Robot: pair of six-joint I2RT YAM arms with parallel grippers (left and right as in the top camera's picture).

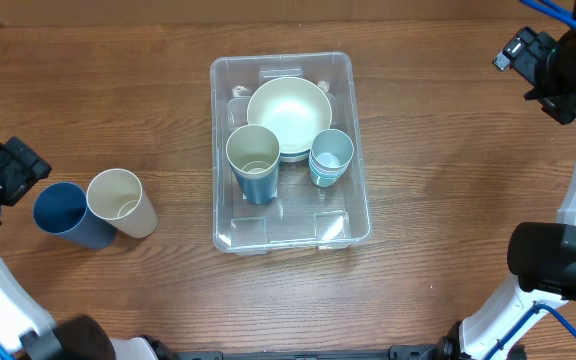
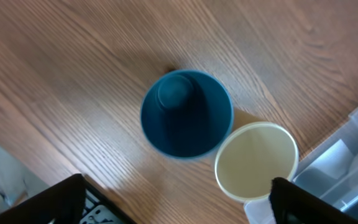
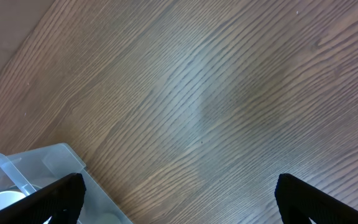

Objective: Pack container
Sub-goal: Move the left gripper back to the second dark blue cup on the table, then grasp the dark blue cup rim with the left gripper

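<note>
The cream cup stands close to the other side of the dark blue cup, so I will move my left gripper down onto the dark blue cup's rim [image 1: 36, 208] [image 2: 148, 91] on the side that faces bare wood.
The clear container [image 1: 215, 180] stands mid-table. It holds a stack of cream bowls [image 1: 288, 115], a cream cup nested in a blue one [image 1: 254, 160] and small pale-blue cups [image 1: 330, 157]. Left of it on the wood stand a dark blue cup [image 1: 66, 213] [image 2: 186, 114] and a cream cup [image 1: 121, 202] [image 2: 257, 160], side by side and upright. My left gripper [image 1: 20, 166] [image 2: 179, 205] hovers open beside these two cups and holds nothing. My right gripper [image 1: 534, 62] [image 3: 179, 199] is open and empty over bare wood, off the container's far right corner [image 3: 36, 168].
A container corner [image 2: 353, 162] shows at the right edge of the left wrist view, close to the cream cup. Both arm bases [image 1: 553, 255] stand at the table's near side. Bare wood surrounds the container.
</note>
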